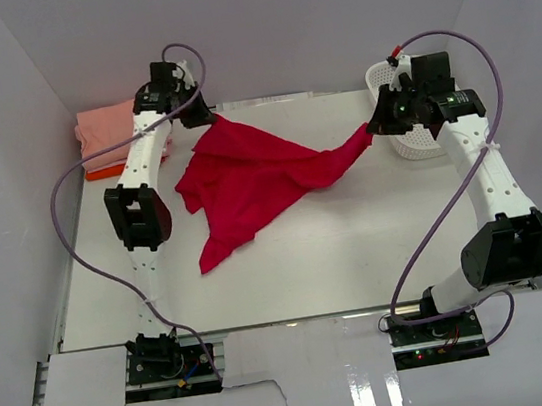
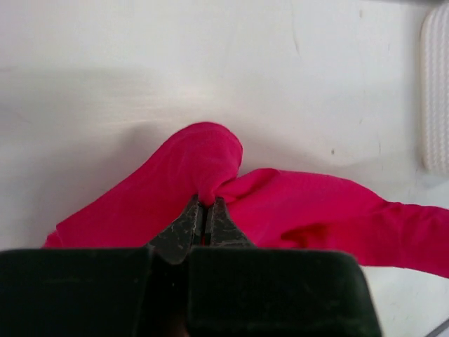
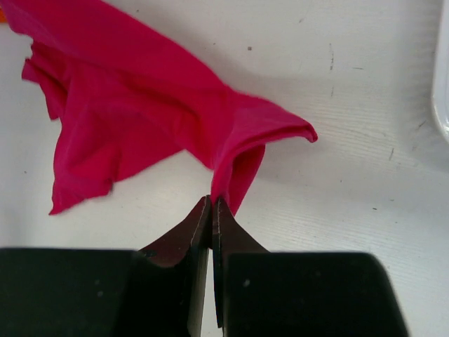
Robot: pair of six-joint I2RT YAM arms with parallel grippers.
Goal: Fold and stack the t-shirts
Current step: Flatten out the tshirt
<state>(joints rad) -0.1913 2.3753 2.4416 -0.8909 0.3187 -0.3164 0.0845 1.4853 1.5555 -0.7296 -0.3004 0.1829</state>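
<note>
The robot should next pull its left gripper back and down onto the shirt's trailing part to let go of the shirt's held end, because that trailing part is below the gripper, toward the robot's base.
A crimson-red t-shirt is stretched above the white table between my two grippers, its lower part trailing toward the front left. My left gripper is shut on its far-left end; the left wrist view shows the shirt bunched at the closed gripper. My right gripper is shut on its right end; the right wrist view shows the shirt pinched at the closed gripper. Folded salmon-pink and orange shirts lie stacked at the far left corner.
A white plastic lattice basket stands at the far right, just behind my right gripper; its edge shows in the left wrist view. White walls enclose the table on three sides. Purple cables loop from both arms.
</note>
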